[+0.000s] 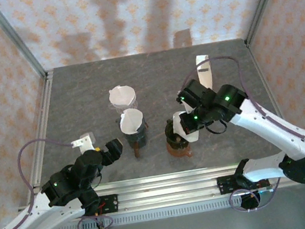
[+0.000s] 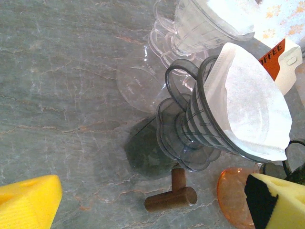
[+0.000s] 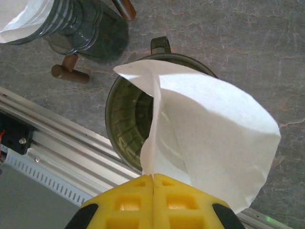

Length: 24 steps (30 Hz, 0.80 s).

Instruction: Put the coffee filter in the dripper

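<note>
My right gripper lowers toward the grey dripper's side of the brownish dripper next, then releases the filter inside, since the brownish dripper's opening lies below it.
My right gripper is shut, pinching the edge of a white paper coffee filter. The filter hangs partly opened over the mouth of a brownish transparent dripper, its lower part still above the rim. In the top view that dripper stands right of centre near the front, with the right gripper and the filter just above it. My left gripper is open and holds nothing; it hovers low in front of a grey dripper that has its own filter.
Behind the grey dripper stands a clear dripper with a filter in it. A brown wooden T-shaped handle sticks out from the pot under the grey dripper. A white filter box stands at the back right. A metal rail runs along the front edge.
</note>
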### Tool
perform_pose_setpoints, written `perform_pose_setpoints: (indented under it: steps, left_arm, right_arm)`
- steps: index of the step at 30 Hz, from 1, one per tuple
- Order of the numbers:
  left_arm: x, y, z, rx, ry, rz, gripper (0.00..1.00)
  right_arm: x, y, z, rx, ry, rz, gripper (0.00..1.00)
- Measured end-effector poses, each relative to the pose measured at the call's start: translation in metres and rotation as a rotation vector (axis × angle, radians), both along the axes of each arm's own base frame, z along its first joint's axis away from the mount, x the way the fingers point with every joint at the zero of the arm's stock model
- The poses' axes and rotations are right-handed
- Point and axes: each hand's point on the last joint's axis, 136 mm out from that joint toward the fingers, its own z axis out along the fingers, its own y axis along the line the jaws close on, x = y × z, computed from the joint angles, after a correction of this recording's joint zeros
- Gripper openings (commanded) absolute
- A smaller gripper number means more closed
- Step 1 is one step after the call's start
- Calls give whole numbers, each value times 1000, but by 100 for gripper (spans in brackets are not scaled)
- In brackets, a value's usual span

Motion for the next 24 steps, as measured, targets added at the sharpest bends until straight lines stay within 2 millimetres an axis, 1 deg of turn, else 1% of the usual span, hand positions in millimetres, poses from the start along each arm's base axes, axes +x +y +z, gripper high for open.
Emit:
perform_pose_setpoints:
  steps: [9,18,19,20,24]
  left_arm:
    - [-1,-1,0,3,2,-10,100]
    - [0,-7,-2,6,14,-32,100]
    - [0,-7,-2,6,11,-34,100]
    - [0,-7,-1,6,9,-36,100]
    - [0,-10,0,-2,4,-45,100]
  right_arm:
    - [12,22,-15,17,24,19,0]
    - [15,29,-46,0,59,23,0]
    - [15,29,-49,-3,61,23,1]
    - [15,29,-51,-5,63,23,4]
    - [18,31,-52,5,54,23,24]
